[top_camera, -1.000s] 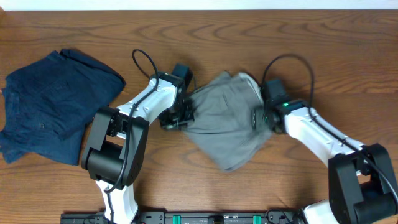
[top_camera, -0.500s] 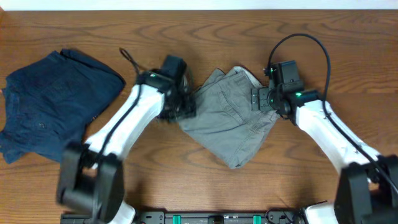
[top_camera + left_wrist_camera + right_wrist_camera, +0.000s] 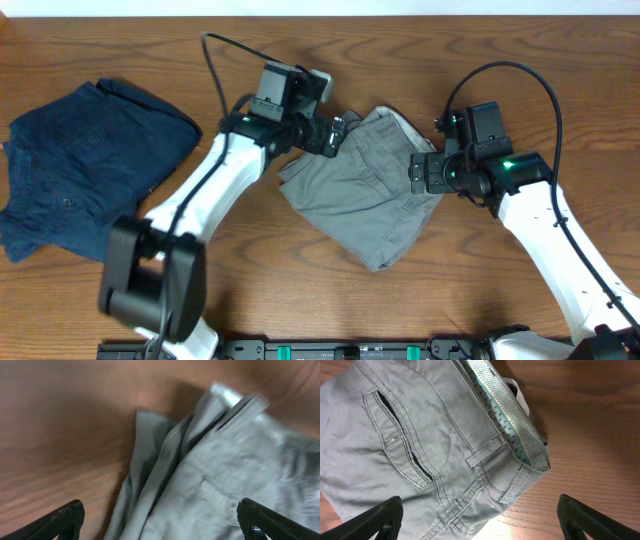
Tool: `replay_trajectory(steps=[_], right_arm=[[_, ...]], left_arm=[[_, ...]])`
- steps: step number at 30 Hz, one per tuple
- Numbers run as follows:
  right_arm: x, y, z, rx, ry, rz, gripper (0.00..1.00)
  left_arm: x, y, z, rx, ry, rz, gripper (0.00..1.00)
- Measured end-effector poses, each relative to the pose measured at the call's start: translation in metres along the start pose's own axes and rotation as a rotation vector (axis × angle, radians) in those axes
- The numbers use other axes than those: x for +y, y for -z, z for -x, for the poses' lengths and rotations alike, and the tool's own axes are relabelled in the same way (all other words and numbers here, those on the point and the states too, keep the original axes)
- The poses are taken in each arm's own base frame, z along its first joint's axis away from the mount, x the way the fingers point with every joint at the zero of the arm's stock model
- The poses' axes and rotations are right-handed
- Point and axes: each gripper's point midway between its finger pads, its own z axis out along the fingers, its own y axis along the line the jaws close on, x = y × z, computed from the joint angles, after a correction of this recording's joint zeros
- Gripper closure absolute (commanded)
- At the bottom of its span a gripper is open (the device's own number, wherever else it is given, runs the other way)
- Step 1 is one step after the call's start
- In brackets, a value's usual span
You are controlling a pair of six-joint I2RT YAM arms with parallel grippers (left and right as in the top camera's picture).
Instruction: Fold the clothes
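My open left gripper should go down onto the layered edge of the shorts, because its fingers are already on either side of those stacked folds.
The olive-grey shorts (image 3: 360,195) lie folded in a rough diamond at the table's middle. My left gripper (image 3: 335,135) hovers open over their upper left corner, holding nothing. In the left wrist view its gripper (image 3: 162,527) spans the layered cloth edge of the shorts (image 3: 225,470). My right gripper (image 3: 421,172) stands open at their right corner. The right wrist view shows its gripper (image 3: 480,520) above the shorts' back pocket side (image 3: 420,435) and the patterned inner waistband (image 3: 507,417). A dark navy garment (image 3: 85,170) lies loosely folded at the far left.
Bare wooden table (image 3: 480,60) surrounds the clothes. The left arm (image 3: 215,180) stretches across the space between the navy garment and the shorts. A black rail (image 3: 330,350) runs along the near edge.
The left gripper has opened, let go of the shorts' left edge and moved up and to the right. The right gripper has opened wider and moved up.
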Motion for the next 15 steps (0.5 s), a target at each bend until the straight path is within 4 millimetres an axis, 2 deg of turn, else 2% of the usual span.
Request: replay_trajectory(steps=[5,9,11,15], right_arm=[[0.001,-0.001,-0.002,0.005,-0.011,0.005,0.02],[0.002,-0.001,-0.003,0.01,-0.018,0.011,0.02],[0.002,-0.001,-0.004,0.015,-0.019,0.012,0.02],[0.002,-0.001,-0.004,0.016,-0.021,0.012,0.02]], left_arm=[[0.009,-0.045,-0.03,0.091,-0.015,-0.039,0.02],[0.016,-0.071,-0.055,0.158,-0.003,-0.056,0.0],[0.015,-0.073,-0.053,0.155,0.0,-0.065,0.07],[0.013,-0.072,-0.062,0.201,0.034,-0.082,0.37]])
